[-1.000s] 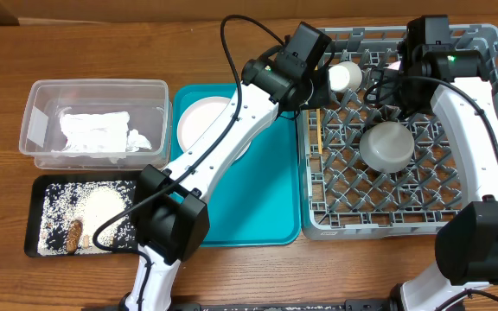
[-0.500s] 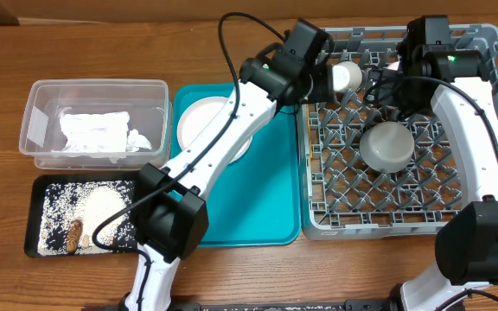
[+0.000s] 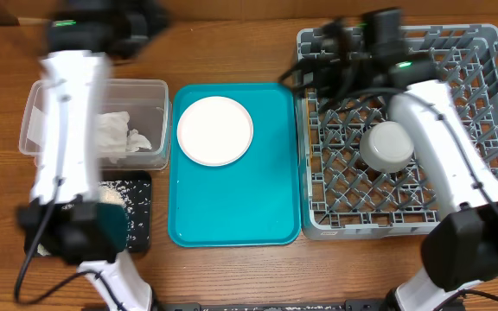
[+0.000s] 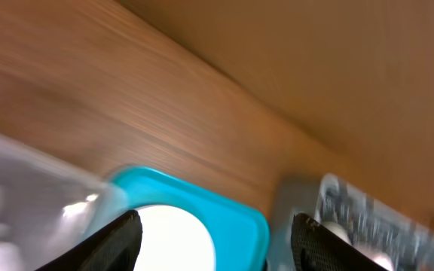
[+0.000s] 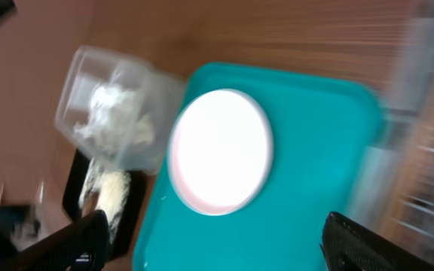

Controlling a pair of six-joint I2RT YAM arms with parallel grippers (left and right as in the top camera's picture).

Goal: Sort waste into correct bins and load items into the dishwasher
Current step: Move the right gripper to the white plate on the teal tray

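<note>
I will next bring the open fingers of my right gripper across and down onto the tub-side rim [image 3: 180, 136] [image 5: 173, 159], because the plate lies flat below, to the left in the overhead view.
The round plate [image 3: 214, 130] lies on the teal tray [image 3: 236, 207]; it also shows under both wrists as the plate [image 4: 173, 241] and the plate [image 5: 221, 150]. A pale grey-blue bowl [image 3: 387, 145] sits upturned in the grey dish rack [image 3: 482, 130]. The clear tub [image 3: 46, 104] holds the crumpled napkin [image 3: 119, 134]. My left arm is blurred over the tub, and its gripper [image 3: 141, 22] [image 4: 215, 233] is open and empty. My right gripper [image 3: 322, 69] [image 5: 215, 226] hangs open and empty over the rack's left edge. A blurred pale shape [image 4: 336, 230] in the rack may be the cup.
The black tray [image 3: 137, 216] with rice [image 5: 108, 192] lies in front of the tub, partly hidden by my left arm. The tub [image 5: 119, 120] and the teal tray [image 5: 315, 188] show under my right wrist. Bare wooden table surrounds everything.
My left gripper opened and let go of the cup at the rack. Its arm then swung far left over the tub. My right arm shifted left across the rack.
</note>
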